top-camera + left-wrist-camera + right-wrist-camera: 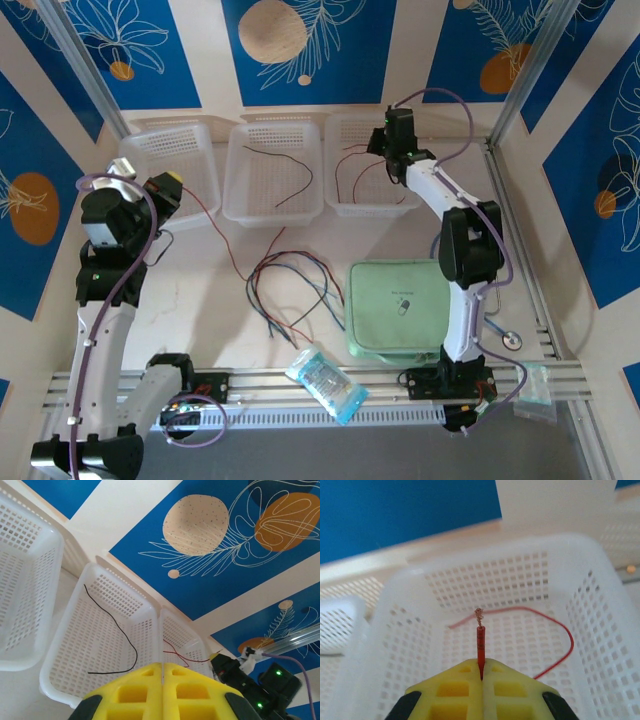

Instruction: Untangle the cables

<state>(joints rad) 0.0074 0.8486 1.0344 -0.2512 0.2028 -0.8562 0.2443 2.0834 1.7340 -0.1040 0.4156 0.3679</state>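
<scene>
I should lower my right gripper toward the basket's mesh bottom and then open its fingers to release the red cable's end, since another red cable already lies there.
A tangle of thin red, black and blue-grey cables lies on the table's middle. From it a red cable runs up to my left gripper, which hovers near the left basket. Its yellow jaws are shut, and in the left wrist view no wire shows at their seam. My right gripper hangs over the right basket, shut on a red cable end with bare copper strands. More red cable curves inside that basket. A black cable lies in the middle basket.
A third white basket stands at the back left. A green pouch lies right of the tangle, beside the right arm's base. A plastic packet sits at the near rail. A metal stethoscope disc rests at the right.
</scene>
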